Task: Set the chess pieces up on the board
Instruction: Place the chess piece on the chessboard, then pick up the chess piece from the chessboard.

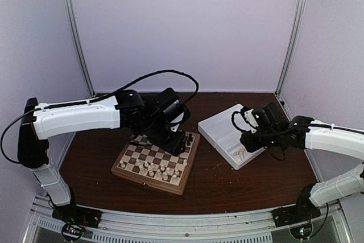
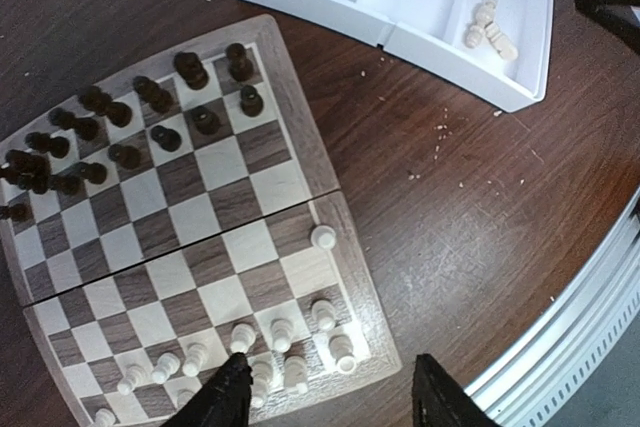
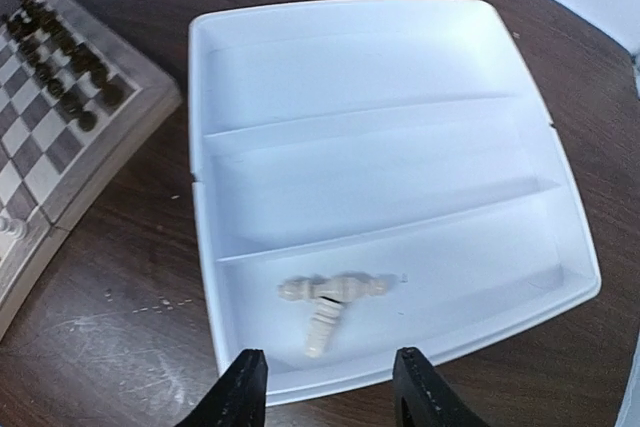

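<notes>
The lone cream pawn (image 1: 185, 162) (image 2: 323, 237) stands apart from the board's crowded near rows, so the robot's left gripper will next move down and to the right in the top view onto it.
The board (image 1: 132, 170) lies left of centre, with dark pieces (image 2: 120, 127) on its far rows. Several cream chess pieces (image 2: 282, 333) stand crowded in its near rows, and a lone cream pawn (image 2: 323, 237) sits at the right edge. My left gripper (image 2: 335, 379) hovers open above that near right corner, holding nothing. My right gripper (image 3: 328, 372) is open just above the near rim of the white tray (image 3: 200, 147). Three cream pieces (image 3: 330, 292) lie tumbled together in the tray's nearest compartment, just beyond the fingertips (image 3: 245, 367).
The tray (image 1: 219, 126) sits right of the board (image 3: 40, 147) on the dark wooden table; its other compartments hold nothing. A metal rail (image 2: 560, 327) runs along the table's near edge. Purple walls enclose the back and sides.
</notes>
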